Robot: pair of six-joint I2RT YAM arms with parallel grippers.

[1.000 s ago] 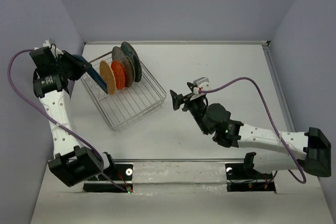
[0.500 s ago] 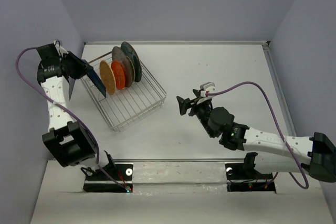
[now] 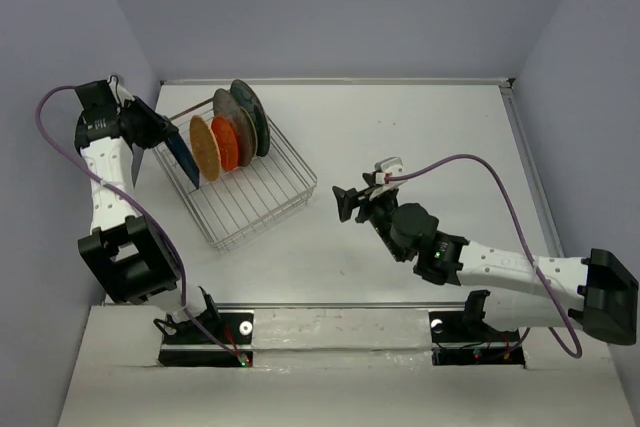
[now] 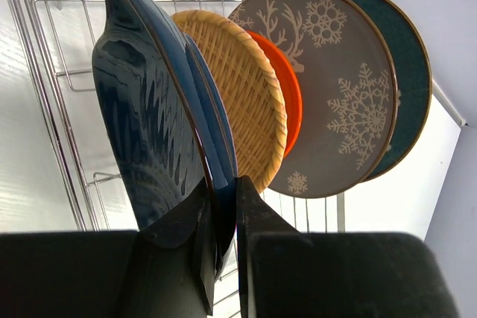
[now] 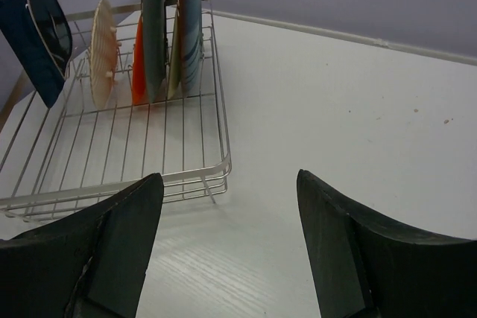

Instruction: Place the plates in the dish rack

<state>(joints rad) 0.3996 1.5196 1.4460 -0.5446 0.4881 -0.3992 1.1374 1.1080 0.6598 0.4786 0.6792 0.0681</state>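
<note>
My left gripper next lowers the dark blue leaf-shaped plate, still higher than the tan woven plate, toward the rack's end wires beside that woven plate.
My left gripper is shut on the rim of the dark blue leaf-shaped plate. It holds the plate on edge over the left corner of the wire dish rack. Whether the plate rests on the wires I cannot tell. Beside it the tan woven plate, orange plate, grey deer-print plate and teal plate stand upright between the tines. My right gripper hovers open and holds nothing, just right of the rack's near corner.
The rack sits turned at an angle near the left wall. Its front rows of wires hold no plates. White tabletop stretches to the right, bounded by a raised edge at the back and right.
The left arm's elbow has swung in towards the wall, and the blue plate has shifted slightly at the rack's left corner. The right gripper has drawn back a little from the rack, still open.
</note>
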